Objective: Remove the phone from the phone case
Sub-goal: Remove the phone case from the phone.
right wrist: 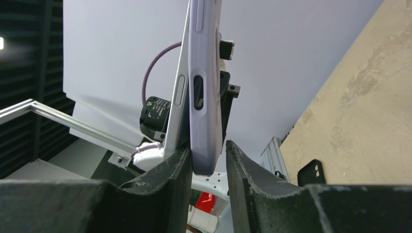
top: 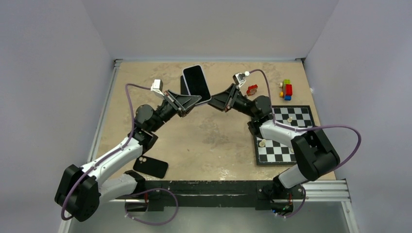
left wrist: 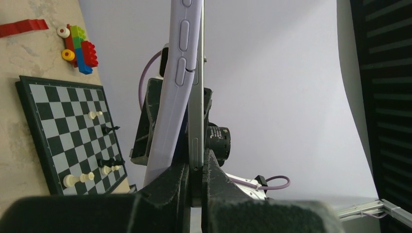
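Note:
The left gripper swings down and to its left in the top view next, to the bare table by the dark slab, and releases the phone there.
The phone [top: 197, 82], screen up, hangs in the air over the back middle of the table between both arms. My left gripper [top: 194, 100] is shut on its lower left edge; in the left wrist view the fingers [left wrist: 167, 187] clamp the silver phone edge [left wrist: 196, 107]. There the lilac phone case [left wrist: 171, 97] stands peeled away from the phone on one side. My right gripper [top: 214, 100] has closed in on the lower right corner. In the right wrist view the case [right wrist: 206, 97] sits between its jaws [right wrist: 208, 155], beside the phone's silver edge [right wrist: 178, 97].
A black phone case [top: 150, 166] lies on the table near the left arm's base. A chessboard [top: 286, 133] with several pieces sits at the right under the right arm. Toy bricks [top: 286, 90] and a small red object [top: 251, 90] lie behind it.

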Controlling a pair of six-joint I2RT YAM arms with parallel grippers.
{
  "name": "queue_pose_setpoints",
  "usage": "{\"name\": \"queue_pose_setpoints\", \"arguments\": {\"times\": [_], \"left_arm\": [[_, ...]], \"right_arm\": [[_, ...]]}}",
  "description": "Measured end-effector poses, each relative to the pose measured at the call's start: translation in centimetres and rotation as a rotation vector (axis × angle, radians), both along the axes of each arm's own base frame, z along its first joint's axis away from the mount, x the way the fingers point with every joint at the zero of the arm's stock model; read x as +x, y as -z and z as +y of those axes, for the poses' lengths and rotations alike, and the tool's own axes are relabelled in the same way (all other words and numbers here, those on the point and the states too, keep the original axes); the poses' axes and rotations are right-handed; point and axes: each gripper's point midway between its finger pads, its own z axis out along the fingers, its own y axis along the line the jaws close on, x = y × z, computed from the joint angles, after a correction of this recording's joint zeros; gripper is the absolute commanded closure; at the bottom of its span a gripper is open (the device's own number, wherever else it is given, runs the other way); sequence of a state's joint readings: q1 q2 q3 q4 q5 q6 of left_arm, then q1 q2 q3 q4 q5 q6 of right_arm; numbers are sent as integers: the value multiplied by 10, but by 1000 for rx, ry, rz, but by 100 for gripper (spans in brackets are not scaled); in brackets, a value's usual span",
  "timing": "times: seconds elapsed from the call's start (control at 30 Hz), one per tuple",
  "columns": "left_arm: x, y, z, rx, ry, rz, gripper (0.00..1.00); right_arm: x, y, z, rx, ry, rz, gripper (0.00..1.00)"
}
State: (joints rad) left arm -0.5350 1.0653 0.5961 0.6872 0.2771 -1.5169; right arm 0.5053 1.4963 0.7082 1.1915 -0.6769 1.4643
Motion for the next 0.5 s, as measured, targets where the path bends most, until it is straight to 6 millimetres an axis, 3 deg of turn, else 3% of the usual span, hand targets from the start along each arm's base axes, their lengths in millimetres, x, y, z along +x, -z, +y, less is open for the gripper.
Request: {"name": "queue_pose_setpoints", "arguments": {"times": [0.13,0.27,0.5], "left_arm": [[1,2,-2,-5,10,9,100],[2,0,-1,-10,3,5,100],[2,-2,0,-16,0,-4,100]], "right_arm": [[7,-2,6,6,-5,3,76],[10,-5,11,12,-11,1,99],[12,-4,14,27,-13,9,100]]}}
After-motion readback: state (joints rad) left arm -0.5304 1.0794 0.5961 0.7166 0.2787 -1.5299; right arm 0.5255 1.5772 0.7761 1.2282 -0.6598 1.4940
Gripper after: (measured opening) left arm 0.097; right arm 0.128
